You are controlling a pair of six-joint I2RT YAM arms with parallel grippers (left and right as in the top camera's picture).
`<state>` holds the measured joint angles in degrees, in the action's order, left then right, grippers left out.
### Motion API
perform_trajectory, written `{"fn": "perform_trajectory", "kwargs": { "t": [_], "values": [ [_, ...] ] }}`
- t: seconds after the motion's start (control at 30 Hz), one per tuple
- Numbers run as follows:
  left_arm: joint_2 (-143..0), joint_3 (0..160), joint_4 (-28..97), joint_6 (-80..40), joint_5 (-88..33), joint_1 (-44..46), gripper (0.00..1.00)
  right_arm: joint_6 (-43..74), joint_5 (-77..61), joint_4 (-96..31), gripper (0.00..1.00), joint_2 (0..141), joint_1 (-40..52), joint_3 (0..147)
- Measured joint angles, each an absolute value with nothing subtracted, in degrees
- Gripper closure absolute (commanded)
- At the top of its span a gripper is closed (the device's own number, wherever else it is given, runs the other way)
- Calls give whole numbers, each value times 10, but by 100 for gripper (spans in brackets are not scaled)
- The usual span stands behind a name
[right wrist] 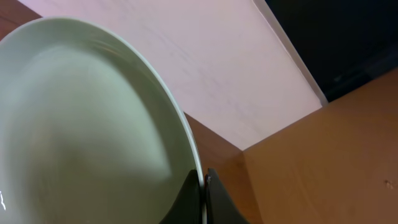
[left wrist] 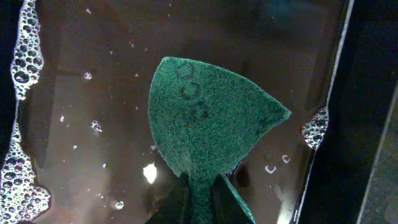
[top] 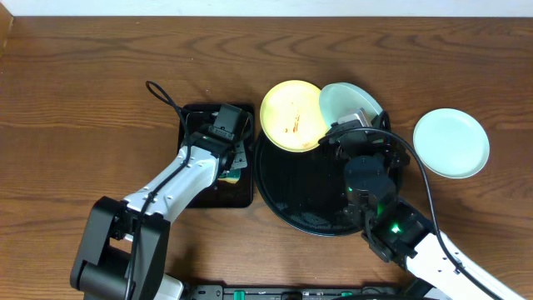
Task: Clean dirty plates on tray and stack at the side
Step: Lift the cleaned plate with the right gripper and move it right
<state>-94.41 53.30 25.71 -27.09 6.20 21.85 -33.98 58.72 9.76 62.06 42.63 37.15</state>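
I will next bring my left gripper down toward the soapy water in the rectangular black tray and open it, because the green scouring pad already hangs over that tray.
The round black tray (top: 291, 187) sits mid-table. A pale yellow plate (top: 291, 115) with orange smears rests on its far left rim. My right gripper (top: 354, 133) is shut on the rim of a mint-blue plate (top: 346, 102), holding it tilted over the tray's far right; the plate fills the right wrist view (right wrist: 81, 124), the jaws (right wrist: 204, 199) pinching its edge. Another mint-blue plate (top: 450, 142) lies on the table to the right. My left gripper (top: 236, 162) is shut on a green scouring pad (left wrist: 208, 118), jaws (left wrist: 200, 202) low over the soapy water.
A smaller rectangular black tray (top: 196, 125) holding soapy water (left wrist: 81, 112) with bubbles (left wrist: 25, 56) stands left of the round tray. A black cable (top: 162, 93) loops in the air from my left arm. Bare wooden table (top: 83, 100) lies to the far left.
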Motion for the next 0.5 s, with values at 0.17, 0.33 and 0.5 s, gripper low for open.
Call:
{"fn": "perform_trajectory", "kwargs": {
  "t": [0.17,0.33,0.5],
  "values": [
    [-944,533,257,-271,62,218,93,-309,588,89,99,622,422,371],
    [-944,533,256,-271,80,218,93,-195,586,22,99,640,385,375],
    [-944,531,239,-269,116,218,93,-21,563,-81,99,676,316,376]
  ]
}}
